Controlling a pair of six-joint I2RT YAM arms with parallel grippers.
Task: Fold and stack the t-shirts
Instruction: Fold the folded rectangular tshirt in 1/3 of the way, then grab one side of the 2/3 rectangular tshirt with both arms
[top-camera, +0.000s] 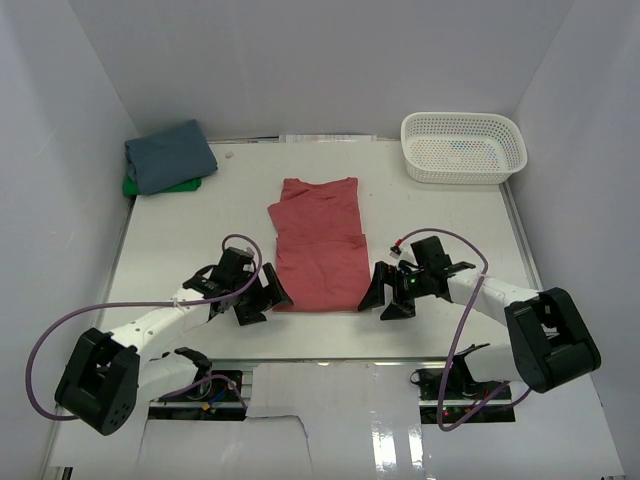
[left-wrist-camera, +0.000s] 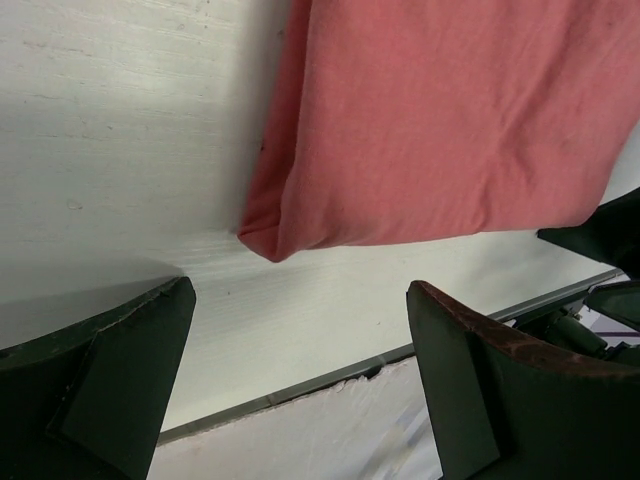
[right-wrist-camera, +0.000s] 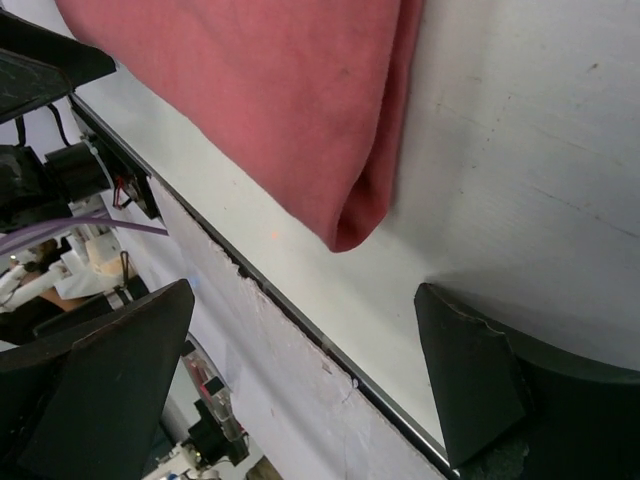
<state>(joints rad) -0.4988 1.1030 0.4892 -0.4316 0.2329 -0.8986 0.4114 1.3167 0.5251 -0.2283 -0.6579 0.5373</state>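
Observation:
My left gripper is open with the coral-red t-shirt's near corner (left-wrist-camera: 268, 244), which is folded, already pointing between its fingers, so next I should lower it the short way onto that corner and close.
A coral-red t-shirt (top-camera: 320, 240) lies folded lengthwise on the white table, collar end far, hem end near. My left gripper (top-camera: 262, 297) stands open just off its near left corner (left-wrist-camera: 275, 240), with nothing between its fingers (left-wrist-camera: 450, 360). At the near right corner (right-wrist-camera: 350, 225) my right gripper (top-camera: 385, 297) is open too, and empty. A slate-blue t-shirt (top-camera: 170, 155) sits folded at the far left on top of a bright green t-shirt (top-camera: 150, 186), of which only an edge shows.
A white mesh basket (top-camera: 463, 147) stands at the far right. White walls close in the table on the left, back and right. The table's near edge (left-wrist-camera: 330, 375) runs just under both grippers.

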